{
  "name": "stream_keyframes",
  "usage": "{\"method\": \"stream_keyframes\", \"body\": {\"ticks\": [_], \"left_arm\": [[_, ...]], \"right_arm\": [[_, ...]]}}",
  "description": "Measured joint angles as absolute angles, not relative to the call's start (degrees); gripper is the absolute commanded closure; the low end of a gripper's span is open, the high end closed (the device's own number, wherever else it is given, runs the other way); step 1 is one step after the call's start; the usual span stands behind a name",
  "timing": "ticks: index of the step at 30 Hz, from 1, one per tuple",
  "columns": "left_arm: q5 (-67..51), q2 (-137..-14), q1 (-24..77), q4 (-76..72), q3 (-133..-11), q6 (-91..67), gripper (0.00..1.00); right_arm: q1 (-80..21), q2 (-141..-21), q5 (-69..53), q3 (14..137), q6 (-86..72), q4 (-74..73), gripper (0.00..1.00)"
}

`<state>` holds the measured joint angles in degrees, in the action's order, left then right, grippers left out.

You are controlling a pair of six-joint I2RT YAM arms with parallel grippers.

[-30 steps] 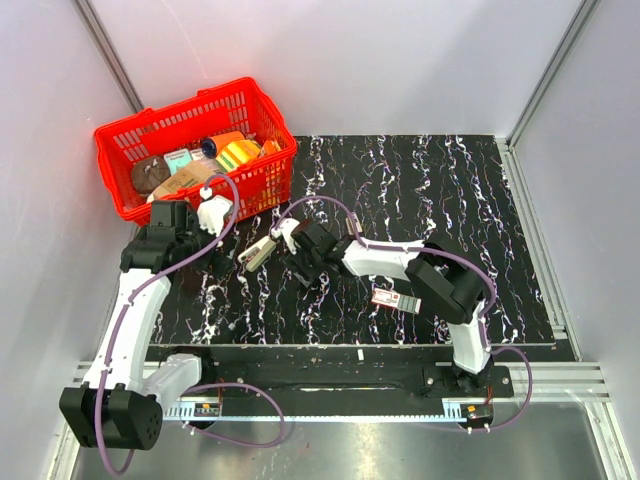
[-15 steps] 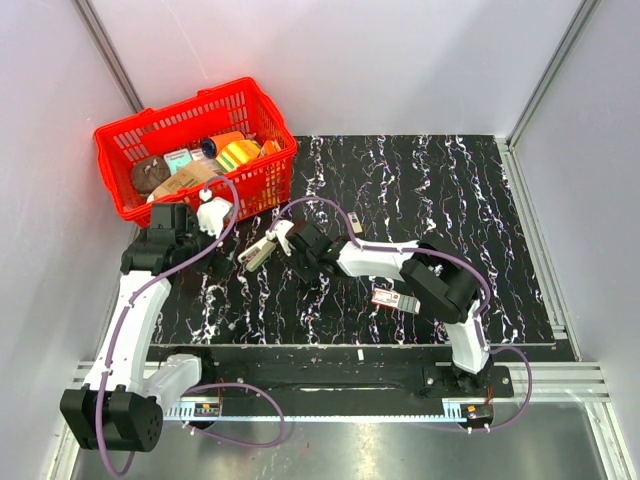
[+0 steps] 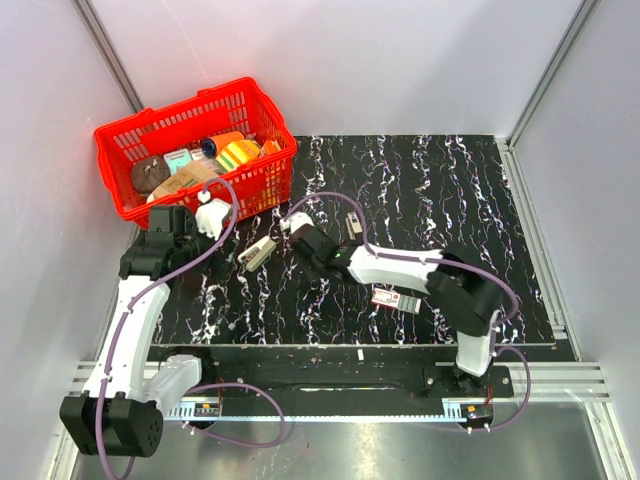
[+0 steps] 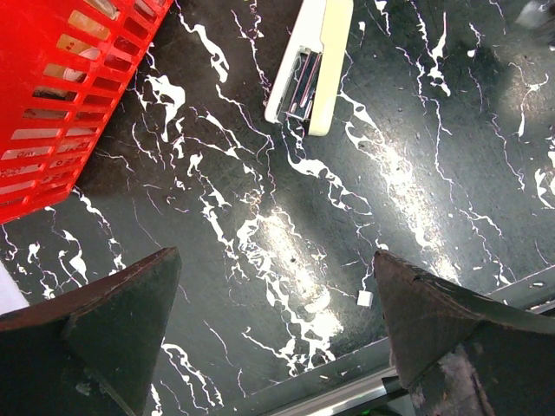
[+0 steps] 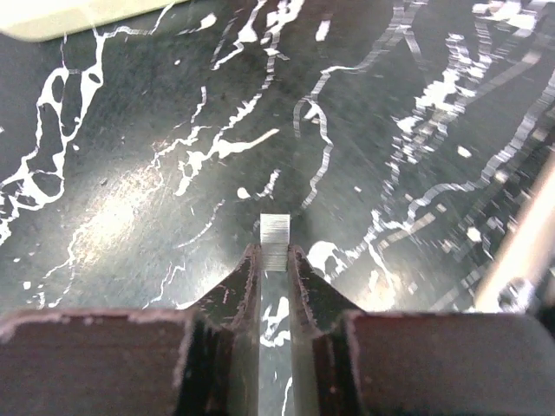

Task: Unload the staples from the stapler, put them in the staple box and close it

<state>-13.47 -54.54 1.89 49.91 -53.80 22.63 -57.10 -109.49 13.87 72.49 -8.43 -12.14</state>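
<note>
I will next move my right gripper to the right in the top view, over the red-and-white box's open end [image 3: 407,302], and lower it to let go of the staples, because the tray of the box is uncovered.
The stapler [image 3: 258,253] lies on the black marbled mat, hinged open, its metal channel showing in the left wrist view [image 4: 308,69]. A cream edge of the stapler [image 5: 78,17] shows at the top left of the right wrist view. My right gripper [image 3: 296,228] [image 5: 276,251] hangs just right of the stapler, shut on a short silver strip of staples [image 5: 277,236] that pokes out past its tips, above the mat. My left gripper [image 3: 192,250] [image 4: 276,254] hovers to the stapler's left, open wide and holding nothing.
A red basket [image 3: 120,135] [image 4: 52,173] full of groceries stands at the back left, close to the left arm. A small red-and-white box [image 3: 397,298] lies near the right arm's elbow. A tiny white bit [image 4: 365,298] lies on the mat near the front rail.
My right gripper has closed on the staple strip and drawn back a little from the stapler, to the right. The left arm and stapler have stayed put.
</note>
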Motion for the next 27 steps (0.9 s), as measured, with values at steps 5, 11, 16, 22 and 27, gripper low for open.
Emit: {"method": "stream_keyframes", "body": {"ticks": [5, 11, 16, 22, 27], "left_arm": [[-13.13, -53.34, 1.89, 49.89, -52.40, 23.20, 0.01], [-12.64, -52.27, 1.78, 50.06, -50.57, 24.16, 0.01], [-12.38, -51.72, 1.78, 50.09, -50.02, 24.86, 0.01], [-12.21, -51.75, 1.78, 50.09, -50.02, 25.06, 0.01], [-12.21, -51.75, 1.78, 50.09, -50.02, 25.06, 0.01]], "right_arm": [[-57.69, -99.02, 20.60, 68.62, -19.70, -16.64, 0.87], [-57.71, -85.27, 25.56, 58.52, -36.56, -24.25, 0.87], [-57.71, -77.87, 27.51, 48.16, -47.42, -30.02, 0.87], [-57.71, -72.12, 30.63, 42.28, -55.51, -34.41, 0.87], [-57.71, -71.70, 33.19, 41.93, -59.27, -36.10, 0.88]]}}
